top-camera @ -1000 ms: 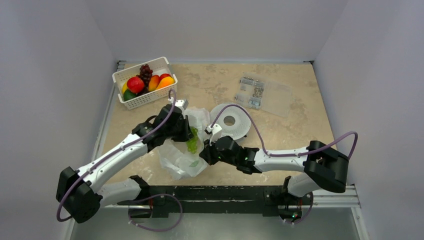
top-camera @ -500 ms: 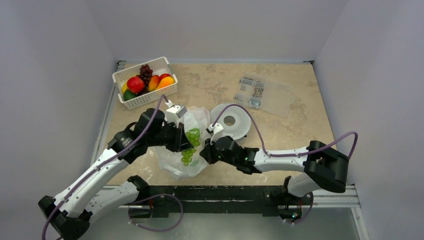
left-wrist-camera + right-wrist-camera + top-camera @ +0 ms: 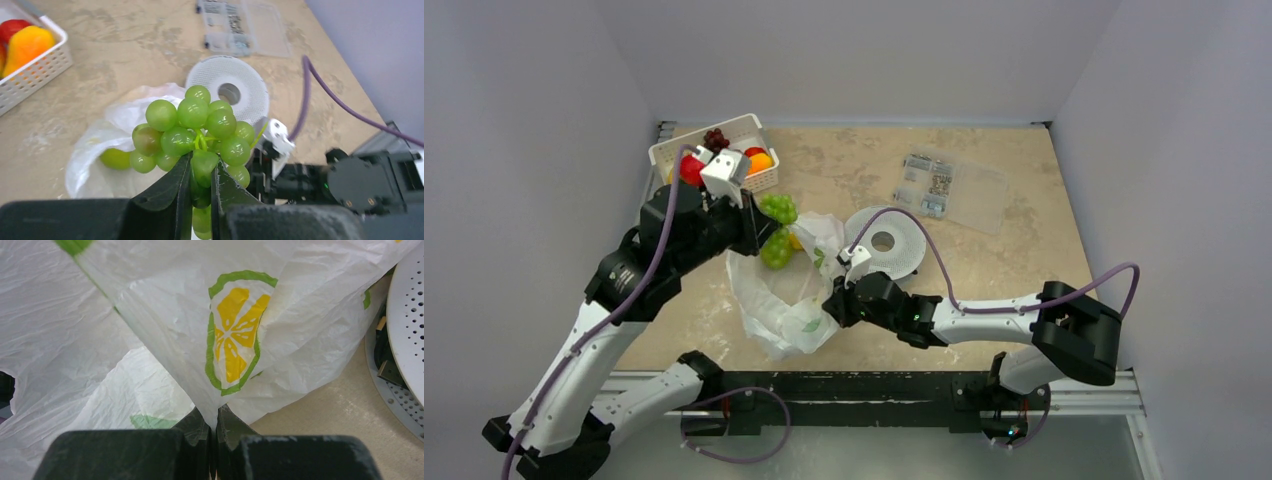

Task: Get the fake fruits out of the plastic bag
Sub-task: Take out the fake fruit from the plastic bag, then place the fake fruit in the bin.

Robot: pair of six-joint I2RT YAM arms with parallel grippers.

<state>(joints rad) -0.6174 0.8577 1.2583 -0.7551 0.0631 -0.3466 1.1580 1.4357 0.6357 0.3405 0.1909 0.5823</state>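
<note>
The left gripper should go up and outward over the white slotted basket, then come down beside the orange fruit (image 3: 21,52), because other fruits already lie there.
My left gripper (image 3: 769,232) (image 3: 201,170) is shut on a green grape bunch (image 3: 776,228) (image 3: 192,130) and holds it up in the air above the plastic bag's far end. The white crinkly plastic bag (image 3: 789,300) (image 3: 100,150) (image 3: 150,315) lies on the table below. A yellow-green fruit (image 3: 116,158) shows inside the bag's mouth, seen yellow in the top view (image 3: 796,240). My right gripper (image 3: 832,308) (image 3: 214,425) is shut on a fold of the bag at its right side.
A white slotted basket (image 3: 686,205) (image 3: 35,70) with several fruits stands at the far left. A white perforated disc (image 3: 886,245) (image 3: 227,85) lies just right of the bag. An open clear plastic box with compartments of small parts (image 3: 949,190) (image 3: 240,27) lies at the far right.
My left gripper has lifted the green grape bunch out of the bag and swung it up and back toward the basket. My right gripper has stayed shut on the bag.
</note>
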